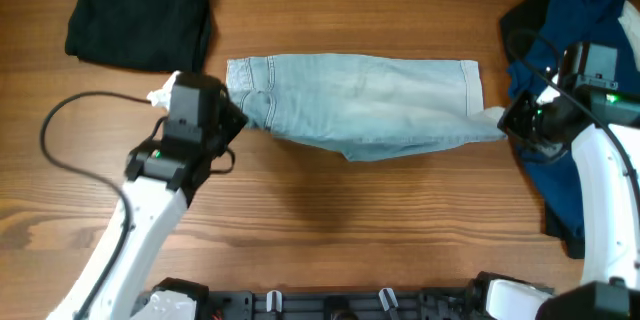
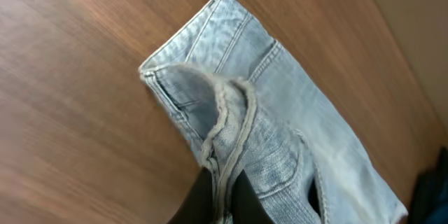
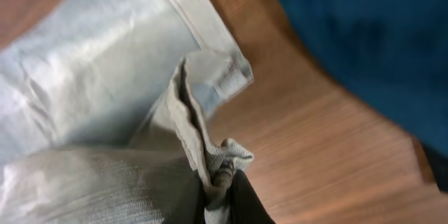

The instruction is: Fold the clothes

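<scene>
The far half of the jeans is still uncovered, so the robot's right gripper next needs to carry the jeans' pinched hem corner outward along the hems onto the far hem corner (image 1: pixel 472 64) and let go of it there.
Pale blue denim jeans (image 1: pixel 360 100) lie folded lengthwise across the middle of the table, waistband at the left, hems at the right. My left gripper (image 1: pixel 240 120) is shut on the waistband edge (image 2: pixel 227 147), lifting it a little. My right gripper (image 1: pixel 505 120) is shut on the hem corner (image 3: pixel 220 171), which bunches between the fingers. The near edge of the jeans is raised between both grippers. A black garment (image 1: pixel 140 15) lies at the far left. A navy garment (image 1: pixel 575 50) lies at the right under my right arm, and also shows in the right wrist view (image 3: pixel 364 49).
The wooden table (image 1: pixel 330 230) shows bare in front of the jeans. Black cloth (image 1: pixel 520 20) lies under the navy pile. A cable (image 1: pixel 60 130) loops by my left arm. The robot base (image 1: pixel 350 305) runs along the near edge.
</scene>
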Motion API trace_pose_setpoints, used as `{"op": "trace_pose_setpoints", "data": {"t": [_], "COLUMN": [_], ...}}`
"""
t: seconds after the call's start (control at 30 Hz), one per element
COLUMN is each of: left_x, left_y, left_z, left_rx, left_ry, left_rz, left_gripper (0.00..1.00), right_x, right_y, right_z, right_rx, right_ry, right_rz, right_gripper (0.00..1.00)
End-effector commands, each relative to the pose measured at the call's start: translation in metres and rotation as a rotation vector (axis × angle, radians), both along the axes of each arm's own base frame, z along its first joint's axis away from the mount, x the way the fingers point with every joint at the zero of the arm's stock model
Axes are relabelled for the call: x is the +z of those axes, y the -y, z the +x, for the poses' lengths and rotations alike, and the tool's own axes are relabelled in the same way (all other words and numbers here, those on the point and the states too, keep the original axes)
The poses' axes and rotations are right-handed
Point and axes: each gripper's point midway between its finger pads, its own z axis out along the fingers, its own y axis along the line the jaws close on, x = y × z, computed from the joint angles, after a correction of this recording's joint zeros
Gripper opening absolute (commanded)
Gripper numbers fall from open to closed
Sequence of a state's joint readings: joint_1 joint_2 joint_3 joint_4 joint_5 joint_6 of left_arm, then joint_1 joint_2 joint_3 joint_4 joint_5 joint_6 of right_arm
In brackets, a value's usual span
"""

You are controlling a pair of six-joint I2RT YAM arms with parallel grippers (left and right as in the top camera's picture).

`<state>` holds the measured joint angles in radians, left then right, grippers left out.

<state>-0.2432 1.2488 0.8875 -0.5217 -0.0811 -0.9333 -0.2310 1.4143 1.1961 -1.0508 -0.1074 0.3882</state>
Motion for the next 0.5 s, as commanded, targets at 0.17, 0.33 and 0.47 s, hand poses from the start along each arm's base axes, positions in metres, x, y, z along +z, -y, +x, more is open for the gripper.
{"op": "trace_pose_setpoints", "data": {"t": [0.17,0.33,0.47], "left_x": [-0.023,-0.003,0.006], "left_y": [0.008,0.012,0.01], "left_z": [0.091,0.139,0.147], "left_rx": [0.039,0.076,0.062], "left_ry": [0.181,0.413,0.47], "left_rz": [0.005,-0.028,0.012], "left_gripper": [0.17,0.97,1.0], "right_x": [-0.064,-0.045,-0.027], "right_y": [0.003,-0.007,-0.023], "right_z": [0.064,0.136,0.158], "right_rx": [0.035,0.114,0.171], "right_ry": [0.011,0.306,0.419], "right_rz": [0.069,0.084,0.095], "right_gripper": [0.04,0.2,0.99]}}
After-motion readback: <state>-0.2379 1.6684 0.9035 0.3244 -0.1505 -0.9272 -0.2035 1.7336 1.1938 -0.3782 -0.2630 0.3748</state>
